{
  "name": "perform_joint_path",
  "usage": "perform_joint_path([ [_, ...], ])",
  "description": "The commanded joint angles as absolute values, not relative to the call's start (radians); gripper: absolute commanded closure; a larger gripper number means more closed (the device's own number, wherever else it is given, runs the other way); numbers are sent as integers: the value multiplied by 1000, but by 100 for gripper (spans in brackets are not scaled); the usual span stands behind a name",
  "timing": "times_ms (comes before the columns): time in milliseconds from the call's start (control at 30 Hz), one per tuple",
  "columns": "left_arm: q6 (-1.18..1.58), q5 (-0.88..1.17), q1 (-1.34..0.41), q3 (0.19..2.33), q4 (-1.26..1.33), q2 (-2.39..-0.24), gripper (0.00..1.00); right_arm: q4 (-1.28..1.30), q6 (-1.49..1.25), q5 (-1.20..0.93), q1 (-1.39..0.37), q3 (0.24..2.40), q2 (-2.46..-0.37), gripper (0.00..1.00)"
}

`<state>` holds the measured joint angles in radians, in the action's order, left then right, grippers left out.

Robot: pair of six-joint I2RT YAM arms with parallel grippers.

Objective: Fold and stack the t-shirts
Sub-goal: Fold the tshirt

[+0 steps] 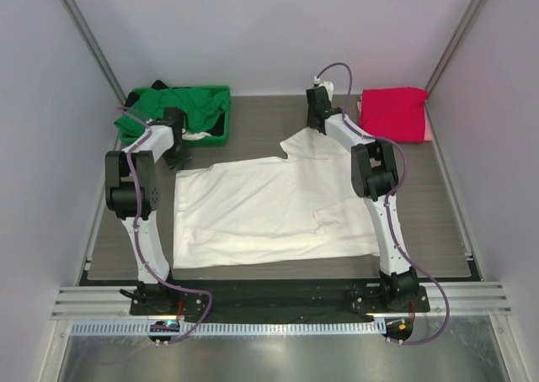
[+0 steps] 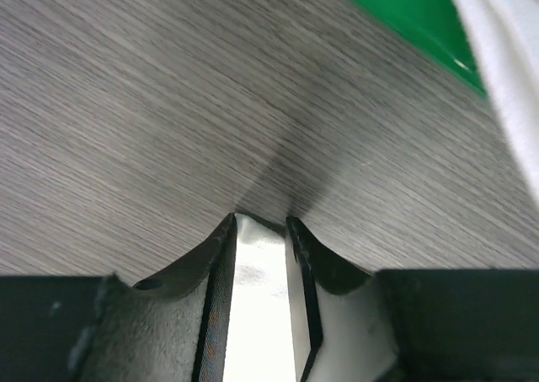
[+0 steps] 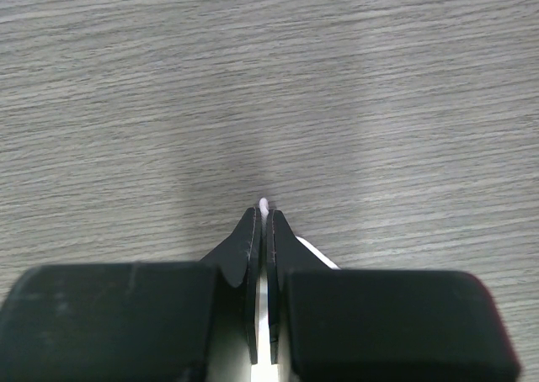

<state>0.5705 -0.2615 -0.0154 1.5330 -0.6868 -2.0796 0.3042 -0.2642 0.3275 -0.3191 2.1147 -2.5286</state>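
My right gripper moves back and to the right in the top view next, over the shirt's near part, and releases, as the shirt's far part is still unfolded.
A large white t-shirt [image 1: 261, 209] lies spread flat on the grey wood table. My left gripper [image 1: 178, 155] is at its far left corner, shut on white cloth [image 2: 257, 298] that fills the gap between the jaws [image 2: 261, 222]. My right gripper [image 1: 317, 126] is at the shirt's far right part, shut on a thin white cloth edge [image 3: 264, 204] that pokes out between the tips [image 3: 264, 212]. Both grippers sit low over the table. A folded pink-red t-shirt [image 1: 394, 113] lies at the far right. A green t-shirt [image 1: 198, 103] lies in the bin.
A green plastic bin [image 1: 221, 131] holding several garments stands at the far left, just behind my left gripper; its edge shows in the left wrist view [image 2: 404, 12]. Grey walls close in the table on three sides. A metal rail [image 1: 278, 302] runs along the near edge.
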Motion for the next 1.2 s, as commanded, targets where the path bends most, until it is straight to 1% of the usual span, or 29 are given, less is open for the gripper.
perform_joint_path([
  [0, 581, -276, -32, 1537, -706, -2097, 70, 385, -259, 304, -331, 2083, -2537, 99],
  [33, 583, -297, -40, 1537, -715, -2095, 69, 385, -258, 302, -331, 2082, -2537, 99],
  [67, 583, -308, -44, 1540, -724, -2092, 65, 387, -258, 304, -331, 2082, -2537, 99],
  [133, 592, -362, -54, 1548, -758, -2092, 52, 387, -258, 304, -331, 2082, -2537, 99],
  [167, 595, -385, -55, 1558, -770, -2094, 43, 387, -256, 304, -331, 2082, -2536, 99],
  [233, 600, -417, -57, 1566, -801, -2091, 40, 387, -255, 304, -330, 2080, -2537, 99],
  [333, 598, -436, -61, 1559, -807, -2076, 41, 387, -256, 302, -330, 2082, -2537, 99],
  [467, 606, -443, -90, 1551, -810, -2069, 48, 388, -253, 301, -330, 2083, -2539, 99],
  [533, 609, -440, -104, 1554, -808, -2080, 49, 388, -253, 301, -330, 2083, -2540, 99],
  [633, 614, -436, -104, 1565, -804, -2102, 55, 388, -250, 301, -330, 2085, -2542, 99],
  [733, 612, -442, -104, 1589, -808, -2131, 64, 388, -249, 301, -330, 2086, -2543, 99],
  [767, 609, -445, -104, 1598, -808, -2137, 69, 390, -249, 301, -330, 2086, -2543, 99],
  [833, 606, -448, -103, 1614, -813, -2152, 76, 390, -247, 301, -330, 2088, -2543, 99],
  [867, 604, -449, -103, 1629, -815, -2161, 88, 390, -247, 301, -328, 2086, -2542, 99],
  [967, 603, -453, -98, 1658, -836, -2172, 100, 390, -250, 304, -328, 2085, -2537, 99],
  [1167, 615, -400, -81, 1663, -870, -2089, 100, 396, -226, 295, -328, 2079, -2465, 99],
])
